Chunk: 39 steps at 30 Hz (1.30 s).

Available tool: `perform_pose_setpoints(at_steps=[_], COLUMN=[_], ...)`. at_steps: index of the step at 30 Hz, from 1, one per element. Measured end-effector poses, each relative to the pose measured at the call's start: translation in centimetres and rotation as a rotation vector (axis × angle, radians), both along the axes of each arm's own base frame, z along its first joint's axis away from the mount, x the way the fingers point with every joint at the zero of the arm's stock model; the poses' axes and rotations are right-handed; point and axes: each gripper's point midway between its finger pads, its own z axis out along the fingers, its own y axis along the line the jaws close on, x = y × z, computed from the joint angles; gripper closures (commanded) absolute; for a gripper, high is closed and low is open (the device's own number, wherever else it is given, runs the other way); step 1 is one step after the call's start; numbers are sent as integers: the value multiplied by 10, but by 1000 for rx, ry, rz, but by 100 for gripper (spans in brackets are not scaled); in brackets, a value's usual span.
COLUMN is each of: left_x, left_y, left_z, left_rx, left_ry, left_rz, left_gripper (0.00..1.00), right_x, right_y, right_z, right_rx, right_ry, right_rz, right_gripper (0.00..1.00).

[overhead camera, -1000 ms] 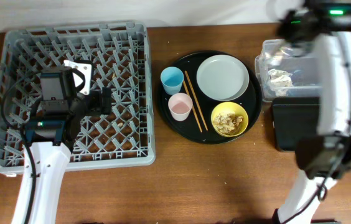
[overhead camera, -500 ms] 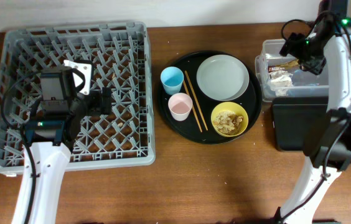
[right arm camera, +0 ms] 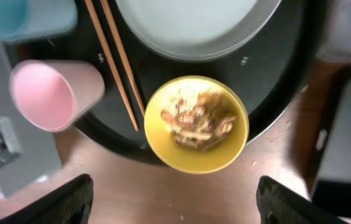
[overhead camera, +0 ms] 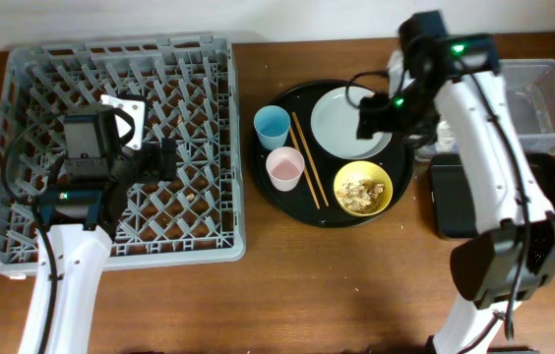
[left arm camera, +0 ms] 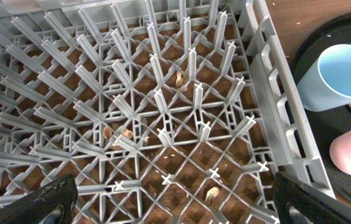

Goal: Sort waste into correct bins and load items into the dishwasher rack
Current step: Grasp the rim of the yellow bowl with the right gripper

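The yellow bowl still holds scraps, so my right gripper will move back and toward the chopsticks and lower to the yellow bowl's rim (overhead camera: 337, 196) (right arm camera: 147, 130) beside their near ends.
The grey dishwasher rack (overhead camera: 22, 211) fills the left side, and my left gripper (overhead camera: 164, 157) hovers open over its lattice floor (left arm camera: 163, 130), gripping nothing (left arm camera: 175, 205). Food crumbs (left arm camera: 212, 194) lie under the lattice. My right gripper (overhead camera: 371, 118) hangs open and empty over the round black tray (overhead camera: 302, 211). Below it sit the yellow bowl (right arm camera: 197, 122) of brownish scraps, the pink cup (right arm camera: 54, 93), the blue cup (right arm camera: 20, 15), two chopsticks (right arm camera: 113, 56) and the grey plate (right arm camera: 194, 25). The right gripper's (right arm camera: 174, 205) fingers stand wide apart.
The clear tub (overhead camera: 543, 93) stands at the far right, its left part hidden by my right arm. The black rectangular tray (overhead camera: 452, 202) lies just in front of it. Bare wooden table (overhead camera: 317, 285) runs along the near edge.
My right arm has swung left from over the clear tub to above the round tray, and its jaws are open. The left arm has stayed still.
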Motion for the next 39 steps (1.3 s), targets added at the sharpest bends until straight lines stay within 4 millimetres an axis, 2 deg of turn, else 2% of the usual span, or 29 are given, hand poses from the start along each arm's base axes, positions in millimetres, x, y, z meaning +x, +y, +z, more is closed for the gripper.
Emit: perform_pose_setpoints(at_steps=[2,4,6,11,17,20,24,26,31,39], left_x=[0,0,0,0,0,0,0,0,0,0], left_y=[0,0,0,0,0,0,0,0,0,0], left_z=[0,0,0,0,0,0,0,0,0,0], left_rx=[0,0,0,0,0,0,0,0,0,0], left_ry=[1,0,1,0,0,0,0,0,0,0], left_rz=[0,0,0,0,0,0,0,0,0,0], left_gripper=[1,1,1,1,1,1,1,1,1,1], right_x=[3,-4,-5,-11,-17,-19,-18,-21,-27,-22], right_y=[10,23,35,48,48,47,49,53,72,60], right_z=[-22,-51,-69,-100,-124,-128,-128,-128,-130,-133], right_rx=[-3,-9,-8,-17,-23,-25,-22,-34,-114,-209], right_ry=[-4,25,18,16,21,27,28,27,-8,-36], right_rz=[23,58,86,107,101,97,78,86,147,120], right_gripper=[20,24,28,41,49,58,60,61,69,70])
